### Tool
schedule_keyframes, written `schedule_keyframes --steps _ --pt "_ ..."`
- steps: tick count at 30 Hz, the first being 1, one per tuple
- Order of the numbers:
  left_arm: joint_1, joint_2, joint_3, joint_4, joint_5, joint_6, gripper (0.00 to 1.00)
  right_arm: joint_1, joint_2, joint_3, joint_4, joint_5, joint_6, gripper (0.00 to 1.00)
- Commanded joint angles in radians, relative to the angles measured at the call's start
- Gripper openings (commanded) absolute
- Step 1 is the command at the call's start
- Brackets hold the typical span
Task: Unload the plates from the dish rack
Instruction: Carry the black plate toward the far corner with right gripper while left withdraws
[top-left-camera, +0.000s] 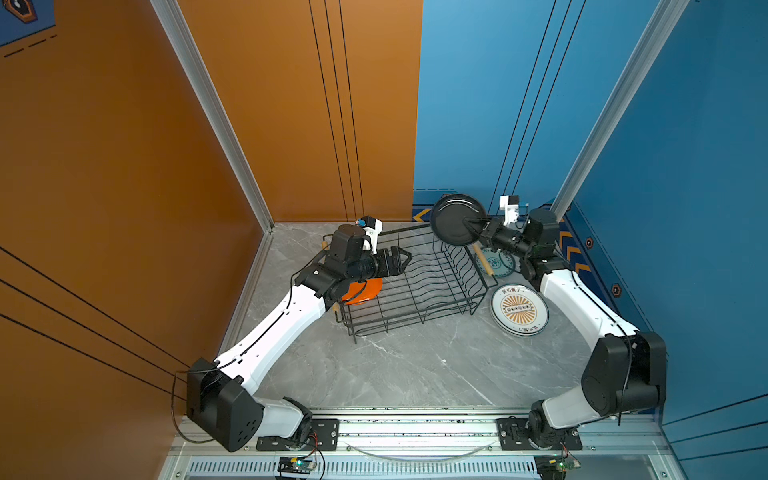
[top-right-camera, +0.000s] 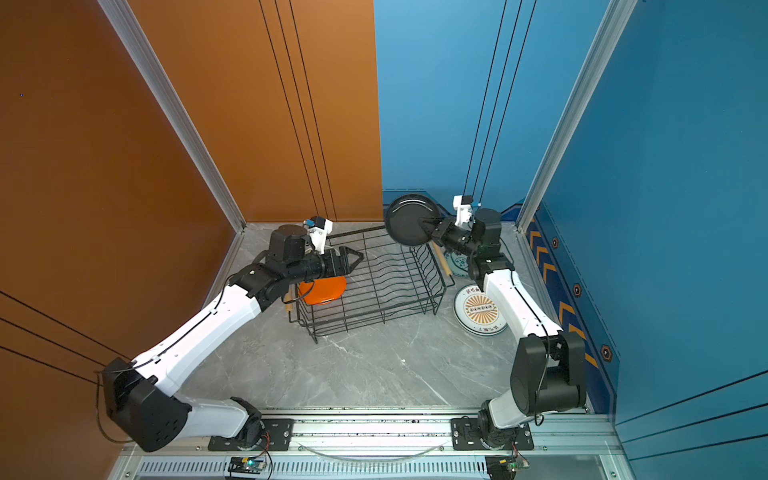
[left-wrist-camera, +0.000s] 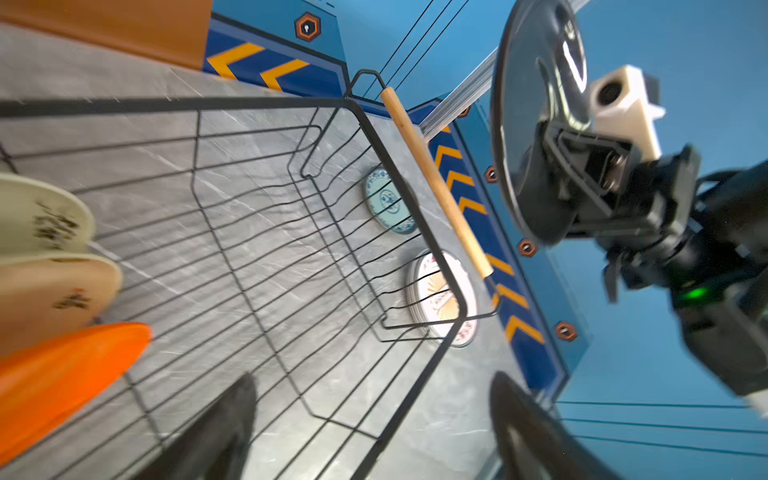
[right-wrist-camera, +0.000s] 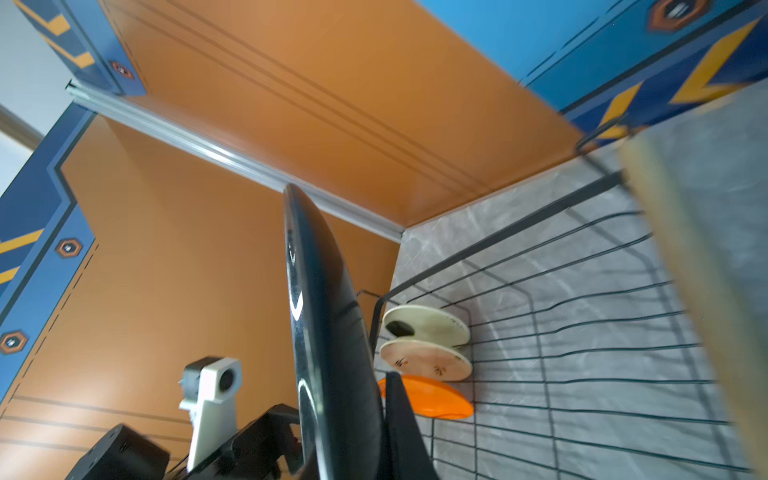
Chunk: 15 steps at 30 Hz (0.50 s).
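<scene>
My right gripper swings the black plate (top-left-camera: 451, 222) clear of the rack next. Then it lowers the plate past the wooden handle onto the blue-patterned plate (top-left-camera: 500, 263) below and releases.
The black wire dish rack (top-left-camera: 415, 274) (top-right-camera: 374, 278) stands mid-table. My right gripper (top-left-camera: 473, 224) (top-right-camera: 428, 226) (right-wrist-camera: 345, 440) is shut on the rim of a black plate (top-left-camera: 451, 222) (top-right-camera: 405, 220) (right-wrist-camera: 328, 332) (left-wrist-camera: 528, 124), held tilted above the rack's far right corner. My left gripper (top-left-camera: 405, 261) (top-right-camera: 357, 259) (left-wrist-camera: 374, 432) hangs open and empty over the rack's left part. At that left end stand an orange plate (top-left-camera: 365, 291) (left-wrist-camera: 62, 374) (right-wrist-camera: 432, 399) and two cream plates (left-wrist-camera: 41, 216) (right-wrist-camera: 428, 359), mostly hidden under my left arm in both top views.
On the table right of the rack lie a sunburst plate (top-left-camera: 519, 309) (top-right-camera: 480, 309) (left-wrist-camera: 436, 291) and a blue-patterned plate (top-left-camera: 498, 264) (left-wrist-camera: 388, 203). The rack's wooden handle (top-left-camera: 484, 262) lies just below my right wrist. Walls close in on the left, back and right.
</scene>
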Motion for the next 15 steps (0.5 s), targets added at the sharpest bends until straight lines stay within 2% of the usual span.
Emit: schedule_keyframes --steps 1,6,10,15 --pt "0.013 -0.042 0.041 -0.137 -0.129 0.196 0.98 -0.096 -0.032 0.086 -0.196 0.061 -0.153 0.00" --pt "0.018 -0.031 0.063 -0.201 -0.203 0.312 0.98 -0.218 0.019 0.131 -0.344 0.198 -0.247 0.00" --pt "0.011 0.019 0.112 -0.299 -0.313 0.407 0.98 -0.255 0.096 0.172 -0.451 0.315 -0.324 0.00" --pt "0.004 0.072 0.131 -0.345 -0.430 0.497 0.98 -0.275 0.194 0.170 -0.468 0.401 -0.355 0.00"
